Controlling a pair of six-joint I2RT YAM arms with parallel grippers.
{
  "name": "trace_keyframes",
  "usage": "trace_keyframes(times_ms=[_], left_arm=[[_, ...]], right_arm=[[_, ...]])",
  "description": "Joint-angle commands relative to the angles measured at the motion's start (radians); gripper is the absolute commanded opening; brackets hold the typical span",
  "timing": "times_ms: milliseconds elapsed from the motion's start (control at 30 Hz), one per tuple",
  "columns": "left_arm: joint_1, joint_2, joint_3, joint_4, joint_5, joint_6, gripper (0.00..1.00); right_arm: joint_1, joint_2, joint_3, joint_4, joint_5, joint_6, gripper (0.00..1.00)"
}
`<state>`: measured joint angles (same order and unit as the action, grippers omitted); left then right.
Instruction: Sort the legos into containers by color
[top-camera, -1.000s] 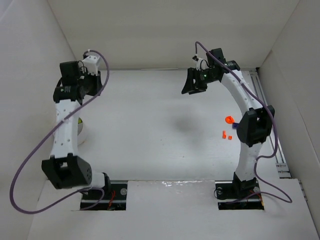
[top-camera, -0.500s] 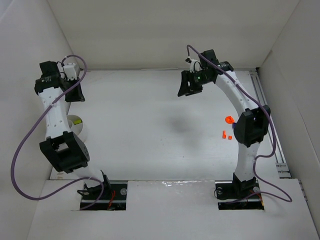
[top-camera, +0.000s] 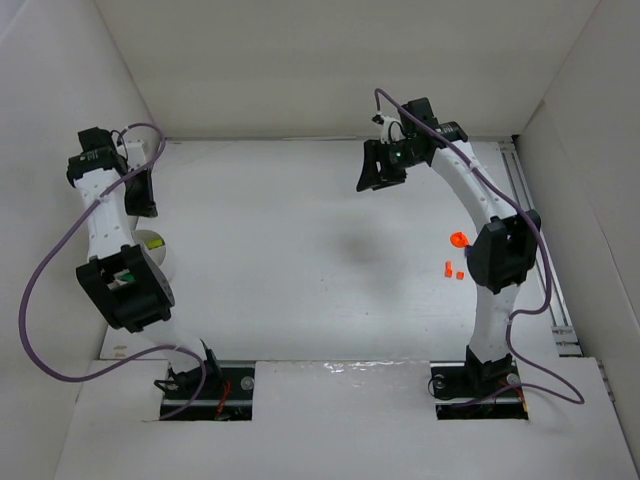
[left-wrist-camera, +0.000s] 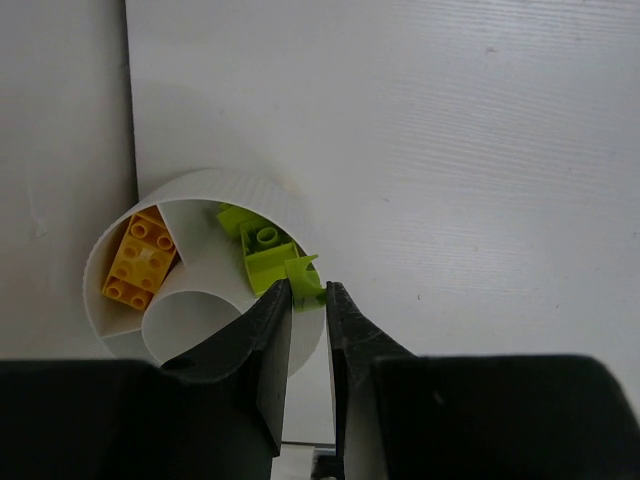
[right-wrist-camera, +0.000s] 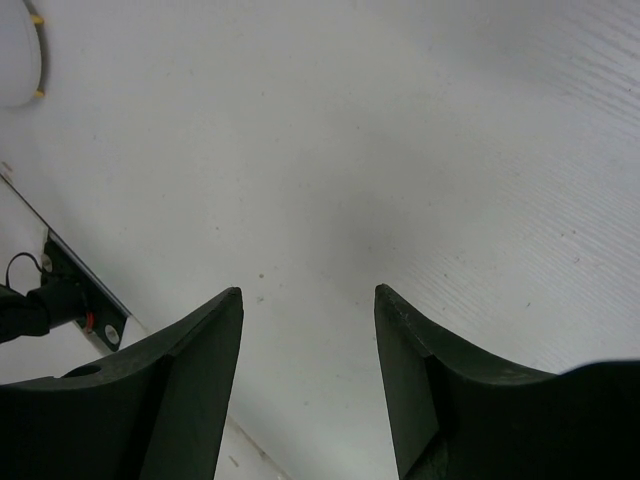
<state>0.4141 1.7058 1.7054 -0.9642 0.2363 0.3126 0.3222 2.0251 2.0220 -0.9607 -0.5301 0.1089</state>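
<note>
The green lego hangs beside the green legos' section of the container. My left gripper should next shift toward the wall, inside the container's rim, then lower further before it lets go.
My left gripper is shut on a small green lego, held above the near rim of a round white container with inner dividers. One compartment holds a yellow-orange lego, another holds green legos. In the top view the left gripper hangs by the left wall, just behind that container. My right gripper is open and empty, high over bare floor at the back; its fingers frame nothing. Orange legos lie beside the right arm.
White walls close in the floor on the left, back and right. The left arm's purple cable loops out toward the left wall. A whitish round thing shows at the top left corner of the right wrist view.
The left arm has swung left and forward toward the left wall, bringing its gripper over the container. The right gripper shifted slightly left, then held still.
</note>
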Motion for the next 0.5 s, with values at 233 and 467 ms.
trace_keyframes(times_ms=[233, 467], left_arm=[[0.003, 0.049, 0.051, -0.047, -0.121, 0.006, 0.00], [0.003, 0.058, 0.011, -0.047, -0.213, -0.003, 0.00]], right_arm=[[0.003, 0.050, 0.080, -0.030, 0.015, -0.009, 0.61], [0.003, 0.081, 0.125, -0.068, 0.015, -0.018, 0.61]])
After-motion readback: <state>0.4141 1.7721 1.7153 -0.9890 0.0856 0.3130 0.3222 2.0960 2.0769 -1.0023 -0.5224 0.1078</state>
